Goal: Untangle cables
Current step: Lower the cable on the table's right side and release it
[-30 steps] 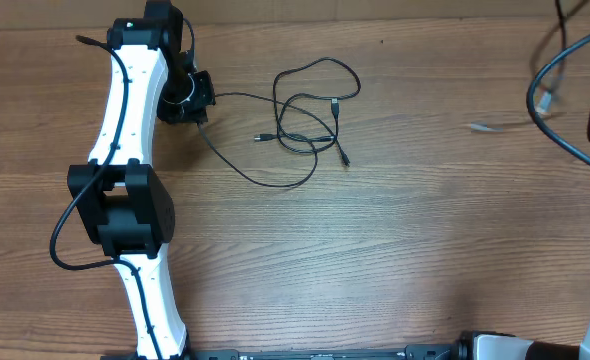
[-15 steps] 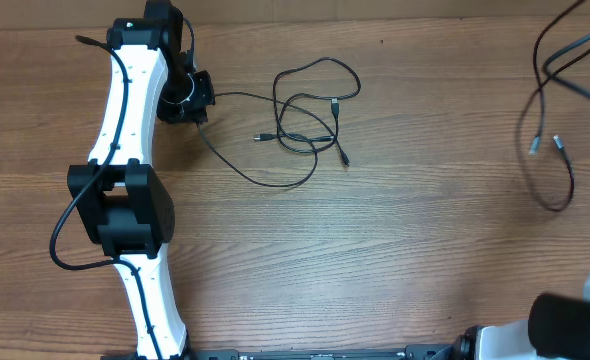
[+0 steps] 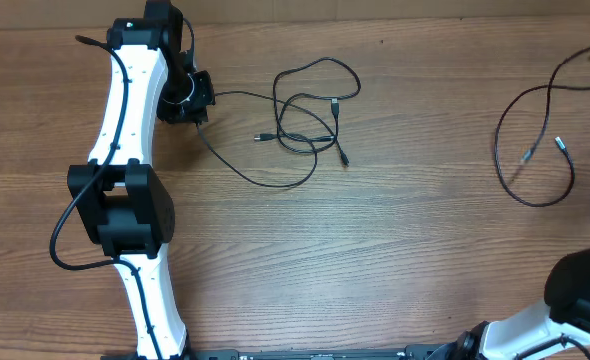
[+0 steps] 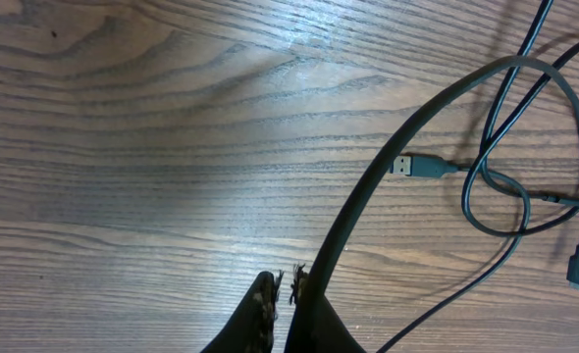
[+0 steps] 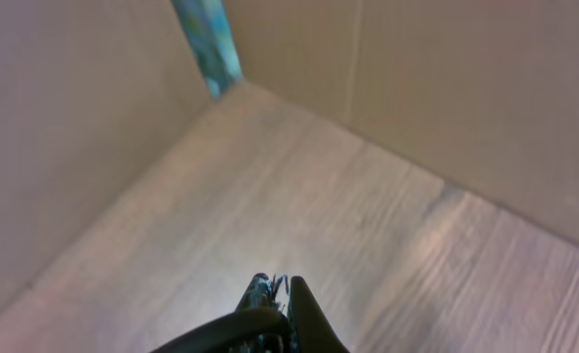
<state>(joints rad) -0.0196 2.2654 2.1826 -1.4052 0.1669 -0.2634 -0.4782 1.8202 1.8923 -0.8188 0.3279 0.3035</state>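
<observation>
My right gripper moves down to the bare tabletop (image 3: 589,116) beside the hanging loop next and releases the black cable, clear of the tangle, since that tabletop lies below.
A loose tangle of thin black cables (image 3: 310,105) lies on the wooden table, with small plug ends (image 3: 345,160) at its edges. One strand runs left into my left gripper (image 3: 187,103). In the left wrist view that gripper (image 4: 287,279) is shut, and the cable (image 4: 368,186) rises along its right finger toward a USB plug (image 4: 407,165). A separate black cable (image 3: 497,155) with silver-tipped ends (image 3: 560,143) hangs in a loop at the right. My right gripper (image 5: 282,282) is shut on a black cable (image 5: 221,328) and is out of the overhead view.
The left arm (image 3: 125,200) stretches along the table's left side. Part of the right arm (image 3: 585,290) fills the bottom right corner. Cardboard walls (image 5: 447,69) enclose the table's far corner in the right wrist view.
The right-hand cable has swung left and down into fuller view. The right arm has left the right edge and now shows at the bottom right. The left arm and the tangle have not moved.
</observation>
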